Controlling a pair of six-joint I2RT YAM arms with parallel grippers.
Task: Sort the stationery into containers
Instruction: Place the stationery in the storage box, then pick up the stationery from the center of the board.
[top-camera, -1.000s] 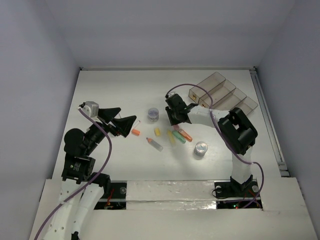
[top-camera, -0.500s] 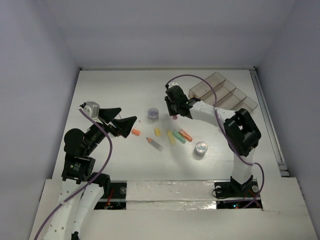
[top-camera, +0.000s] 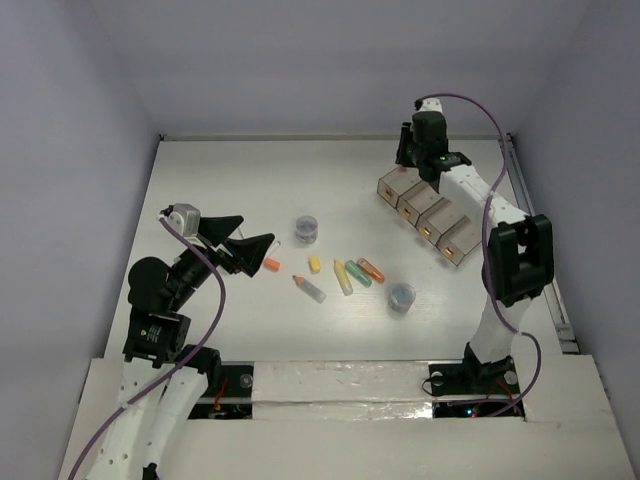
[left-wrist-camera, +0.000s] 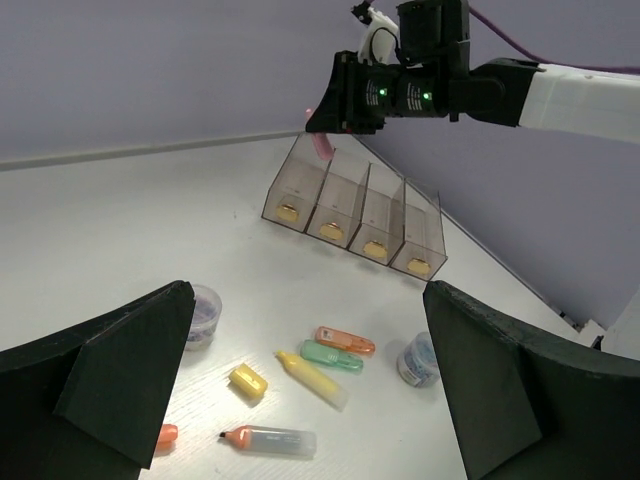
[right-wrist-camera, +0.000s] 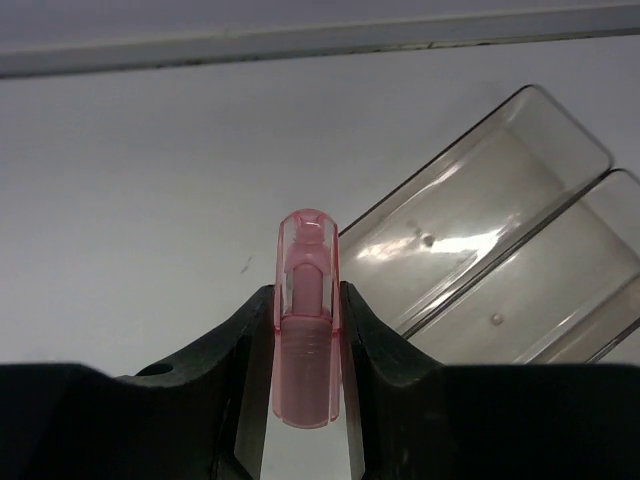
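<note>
I need to move my right gripper to the right in the top view, and then lower the pink marker over the nearest empty bin next to it.
My right gripper is shut on a stubby pink marker, held upright above the table just left of the containers. From above, that gripper hangs over the far end of the leftmost bin. The left wrist view shows the pink marker above the row of smoky bins. My left gripper stands open and empty, short of the loose stationery: yellow marker, green marker, orange marker, orange-tipped clear marker, yellow bit, orange bit.
Two small round tins stand among the markers, one purplish at the left, one at the right. Each bin shows a yellowish label at its near end. The back wall rises close behind the bins.
My right arm has lifted the pink marker from the middle of the table and carried it back and to the right, up to the bins. The left arm has stayed still.
</note>
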